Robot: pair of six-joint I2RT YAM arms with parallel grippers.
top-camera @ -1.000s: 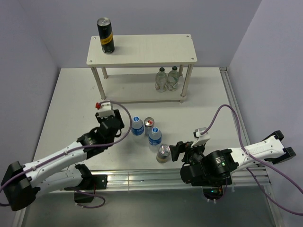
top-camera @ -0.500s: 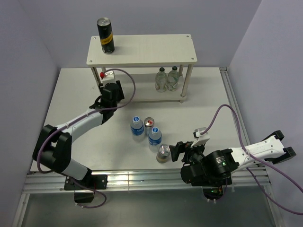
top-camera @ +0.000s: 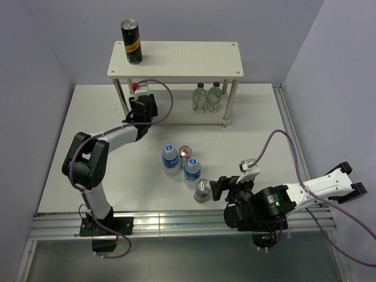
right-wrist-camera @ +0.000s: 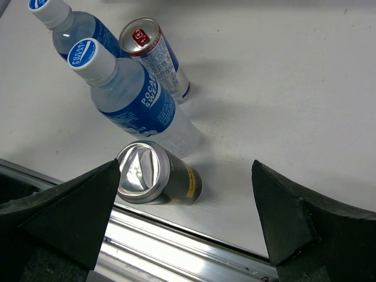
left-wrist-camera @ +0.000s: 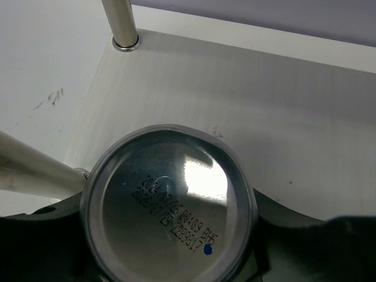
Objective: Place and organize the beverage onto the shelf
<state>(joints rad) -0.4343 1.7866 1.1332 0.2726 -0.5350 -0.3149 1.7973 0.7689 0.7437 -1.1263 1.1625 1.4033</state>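
My left gripper should next ease slightly farther outward toward the shelf's back leg, releasing the can there, since the shelf's bare lower board stretches outward of it.
The cream shelf stands at the back. One black-and-gold can stands on its top board at the left, and two clear bottles stand on the lower board at the right. My left gripper is at the lower board's left front, shut on a can whose silver end with a date code faces the wrist camera; its side is hidden. Two blue-label water bottles, a slim can and a second black-and-gold can stand on the table. My right gripper is open beside that can.
In the left wrist view, a shelf leg stands ahead on the left, with the bare lower board beyond the held can. A metal rail runs along the table's near edge, just in front of the black-and-gold can. Walls close in on both sides.
My left arm has swung forward from the table's middle left to the left front of the shelf's lower board, carrying the can. The right arm and the drinks on the table have not moved.
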